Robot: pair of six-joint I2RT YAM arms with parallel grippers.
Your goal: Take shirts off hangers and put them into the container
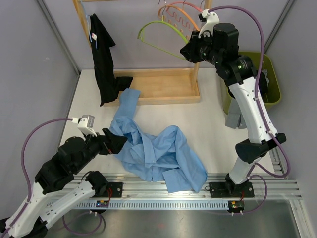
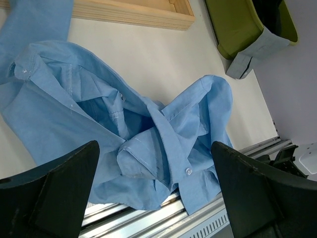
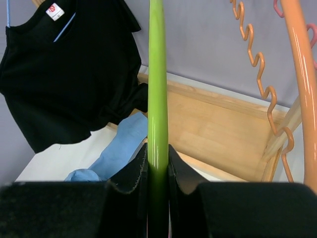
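My right gripper next pushes the green hanger along the rack toward the empty orange and pink hangers (image 1: 188,13) (image 3: 301,68), then opens, since that hanger is empty too.
A crumpled light blue shirt (image 1: 153,153) (image 2: 129,124) lies on the table in front of the arms. My left gripper (image 1: 115,143) (image 2: 154,144) hovers over its left edge, jaws wide open and holding nothing. High at the rack, my right gripper (image 1: 189,49) (image 3: 157,151) is shut on the bare green hanger (image 1: 158,33) (image 3: 157,89). Orange (image 1: 181,15) (image 3: 302,74) and pink (image 1: 185,6) hangers hang bare beside it. A black shirt (image 1: 102,59) (image 3: 69,74) hangs at the rack's left. The olive-green container (image 1: 271,74) (image 2: 233,29) stands at the right, with a grey shirt (image 1: 235,119) (image 2: 252,52) draped over its near rim.
The rack's shallow wooden tray (image 1: 163,87) (image 2: 133,12) (image 3: 223,124) sits at the back of the table, with a blue sleeve reaching its front edge. An aluminium rail (image 1: 198,186) runs along the near edge under the shirt's hem. Grey walls close in both sides.
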